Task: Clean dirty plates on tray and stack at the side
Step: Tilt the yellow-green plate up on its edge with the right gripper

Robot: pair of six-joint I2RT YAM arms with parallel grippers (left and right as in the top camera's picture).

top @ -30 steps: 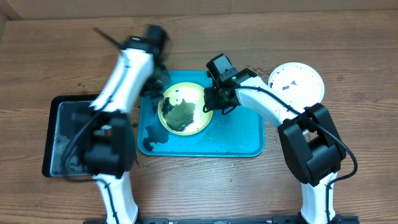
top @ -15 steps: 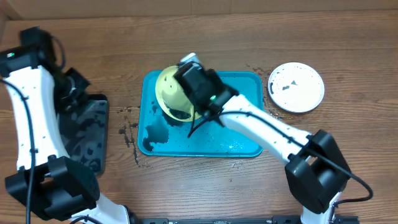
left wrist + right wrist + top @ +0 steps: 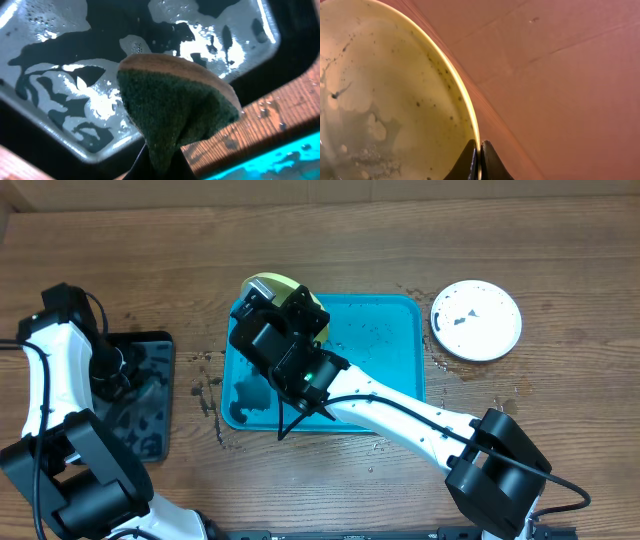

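Next, the green sponge first goes down in my left gripper, away from the black tray's rim facing the turquoise tray, then into the foamy water.
My right gripper is shut on the rim of the yellow-green plate, which is lifted and tilted and has wet dark smears on its face. In the overhead view that plate hangs over the far-left corner of the turquoise tray, mostly hidden by my right gripper. A white plate with dark specks lies on the table to the right of the tray. My left gripper is shut on a green-and-tan sponge over the black tray.
The black tray holds foamy water and sits left of the turquoise tray. A dark puddle lies in the turquoise tray's near-left corner. Splashes dot the wood between the two trays.
My right arm lifted the yellow-green plate off the tray and swung it to the far-left corner. My left arm moved from the tray over to the black tray with the sponge.
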